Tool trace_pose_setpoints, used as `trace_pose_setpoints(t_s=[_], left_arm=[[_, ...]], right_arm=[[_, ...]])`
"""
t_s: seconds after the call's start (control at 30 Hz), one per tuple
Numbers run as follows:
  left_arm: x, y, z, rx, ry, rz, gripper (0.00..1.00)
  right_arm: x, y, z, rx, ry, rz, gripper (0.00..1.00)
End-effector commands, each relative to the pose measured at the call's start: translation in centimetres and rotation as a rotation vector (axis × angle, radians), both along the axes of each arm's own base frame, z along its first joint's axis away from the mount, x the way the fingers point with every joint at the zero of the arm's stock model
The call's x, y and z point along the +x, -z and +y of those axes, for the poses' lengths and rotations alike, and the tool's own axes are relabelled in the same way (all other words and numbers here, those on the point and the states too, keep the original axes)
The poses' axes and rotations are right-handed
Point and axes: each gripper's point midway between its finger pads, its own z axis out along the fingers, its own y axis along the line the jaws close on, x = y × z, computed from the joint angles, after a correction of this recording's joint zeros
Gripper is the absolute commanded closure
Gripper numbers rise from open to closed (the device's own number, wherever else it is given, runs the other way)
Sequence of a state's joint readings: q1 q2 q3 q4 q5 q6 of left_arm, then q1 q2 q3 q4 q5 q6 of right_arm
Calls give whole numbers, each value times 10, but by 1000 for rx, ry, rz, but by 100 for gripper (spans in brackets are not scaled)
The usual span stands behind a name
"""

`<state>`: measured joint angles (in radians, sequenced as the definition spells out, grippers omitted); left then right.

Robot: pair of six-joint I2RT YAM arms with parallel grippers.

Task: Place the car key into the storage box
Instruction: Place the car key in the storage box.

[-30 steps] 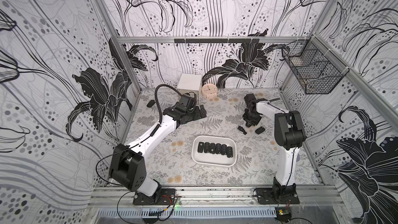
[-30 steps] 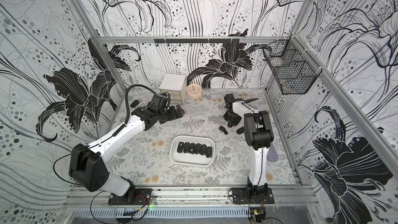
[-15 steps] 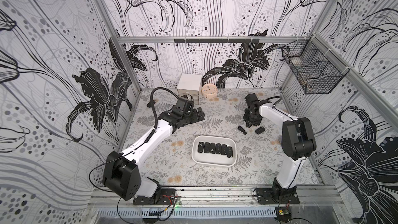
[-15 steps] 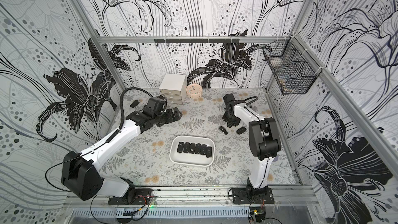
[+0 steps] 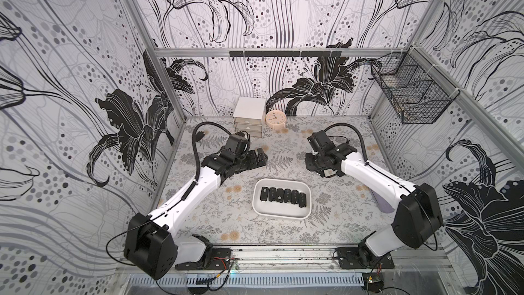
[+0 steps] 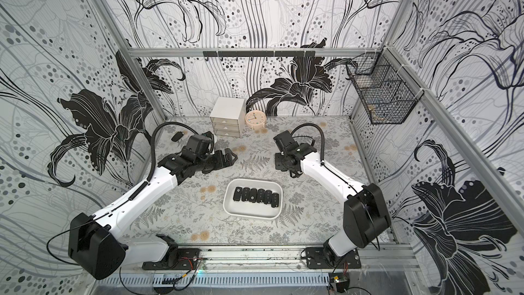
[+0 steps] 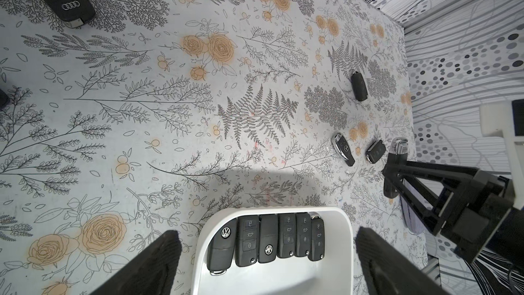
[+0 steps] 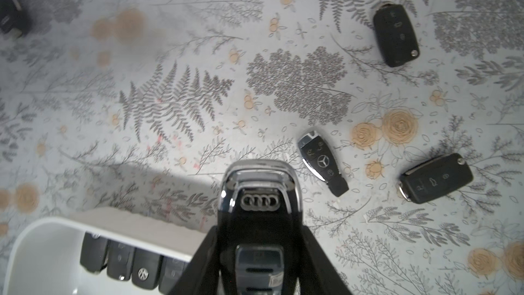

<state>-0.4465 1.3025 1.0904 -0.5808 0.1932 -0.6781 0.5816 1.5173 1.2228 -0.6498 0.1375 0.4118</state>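
My right gripper should next move back, turn, lower and release the car key onto the near, key-free part of the storage box's bottom, below and behind it.
The car key (image 8: 259, 202), a black fob with a chrome end and a four-ring badge, is clamped in my right gripper (image 8: 259, 251), which is shut on it. It hangs over the table just beyond the far right corner of the storage box (image 5: 280, 215), a shallow white tray (image 8: 42, 251). From the left wrist the right gripper (image 7: 395, 166) shows beside the tray (image 7: 272, 279). Several black keys (image 5: 283, 195) lie in a row inside. My left gripper (image 7: 266, 239) is open and holds nothing; it hovers behind the tray's far left (image 5: 259, 158).
Loose keys lie on the table: a star-badged one (image 8: 323, 163), two flip keys (image 8: 436, 178) (image 8: 395, 38), and one at the far left (image 5: 199, 136). A white drawer cabinet (image 5: 249, 114) and round clock (image 5: 275, 119) stand at the back. A wire basket (image 5: 411, 95) hangs on the right wall.
My right gripper has come forward a little with the key, nearer the tray, its elbow swinging out to the right. The left arm has drawn back slightly and stayed open.
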Motion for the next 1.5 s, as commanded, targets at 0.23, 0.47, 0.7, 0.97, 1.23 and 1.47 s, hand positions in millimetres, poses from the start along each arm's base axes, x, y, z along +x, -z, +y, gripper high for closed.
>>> trace_pose_setpoints(t_s=[0.23, 0.47, 0.7, 0.97, 1.23, 1.47], left_arm=[[-8, -10, 5, -31, -10, -40, 1], [-15, -17, 6, -68, -41, -32, 1], [-22, -22, 10, -91, -80, -45, 1], [-26, -22, 7, -86, -80, -45, 1], [-29, -20, 5, -86, -76, -42, 1], [-31, -20, 8, -78, -79, -50, 1]], right_arm=[[-64, 4, 41, -40, -407, -17, 67], [-103, 26, 56, -99, -600, 10, 68], [-137, 54, 63, -173, -718, 39, 68], [-155, 81, 70, -204, -779, 97, 68], [-160, 93, 80, -211, -804, 155, 68], [-165, 103, 75, -241, -796, 213, 67]])
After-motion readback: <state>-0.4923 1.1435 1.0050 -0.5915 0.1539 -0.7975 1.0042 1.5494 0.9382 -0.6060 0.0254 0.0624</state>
